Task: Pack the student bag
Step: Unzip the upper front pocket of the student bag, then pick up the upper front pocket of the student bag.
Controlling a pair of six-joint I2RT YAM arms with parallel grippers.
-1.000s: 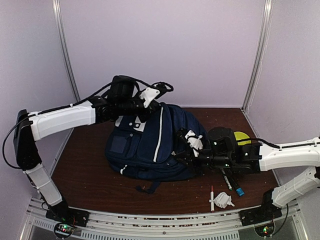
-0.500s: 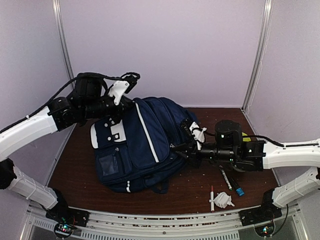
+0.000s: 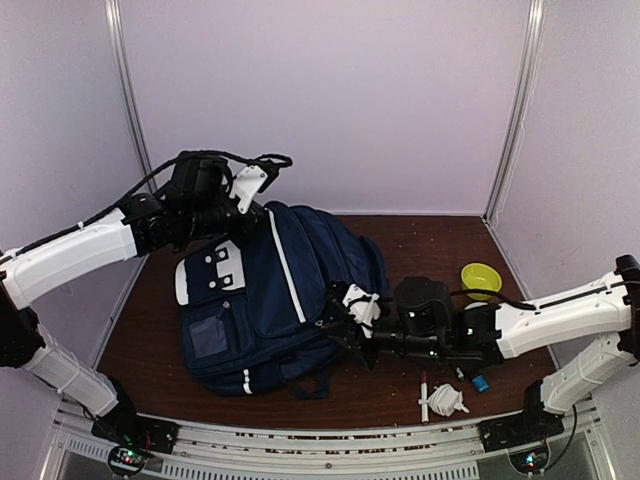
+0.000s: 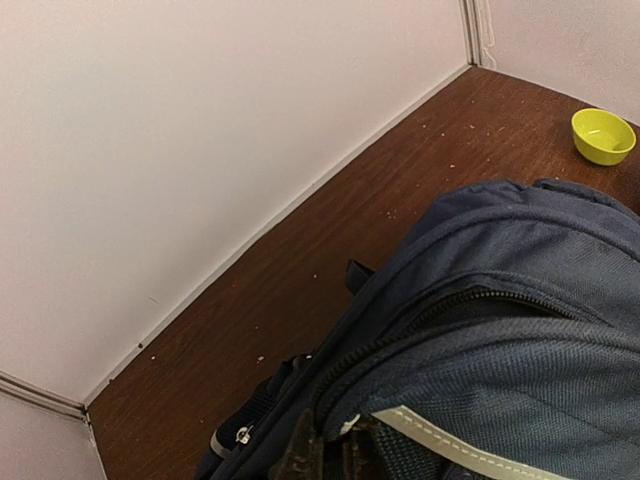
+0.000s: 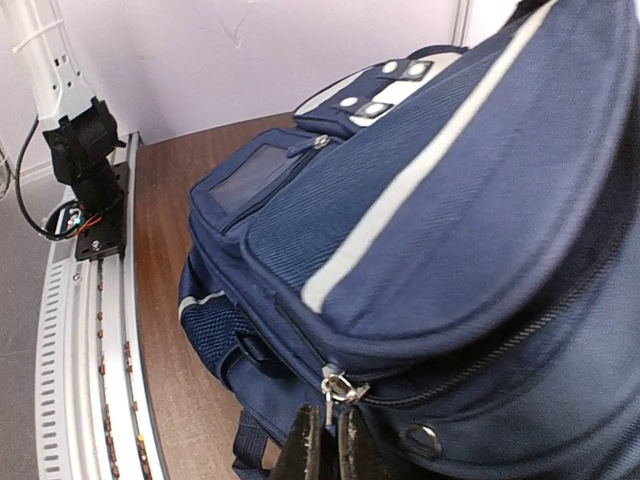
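Note:
The right gripper moves to the left in the top view next, pulling the zipper pull toward the white stripe's near end [image 3: 301, 317] [image 5: 317, 292], since the zipper behind already gapes.
The student bag [image 3: 285, 290], a large navy backpack with a thin white stripe, lies tilted on the brown table, its front pocket [image 3: 210, 335] toward the near left. My left gripper [image 3: 248, 208] is shut on the fabric at the bag's top, holding that end up; in the left wrist view the fingertips [image 4: 300, 458] pinch the cloth beside the white stripe [image 4: 450, 445]. My right gripper [image 3: 342, 322] is shut on the metal zipper pull [image 5: 335, 385] at the bag's [image 5: 430, 230] right side, the tab caught between its fingers [image 5: 305, 445].
A yellow bowl [image 3: 481, 277] sits at the back right, also in the left wrist view [image 4: 603, 135]. A red-tipped white pen [image 3: 424, 392], a crumpled white item [image 3: 447, 400] and a small blue thing [image 3: 480, 382] lie near the right front edge. The metal rail [image 5: 75, 340] runs along the front.
The bag has been dragged left and its top raised by my left gripper. My right gripper has moved left and nearer along the bag's side, still pinching the zipper pull.

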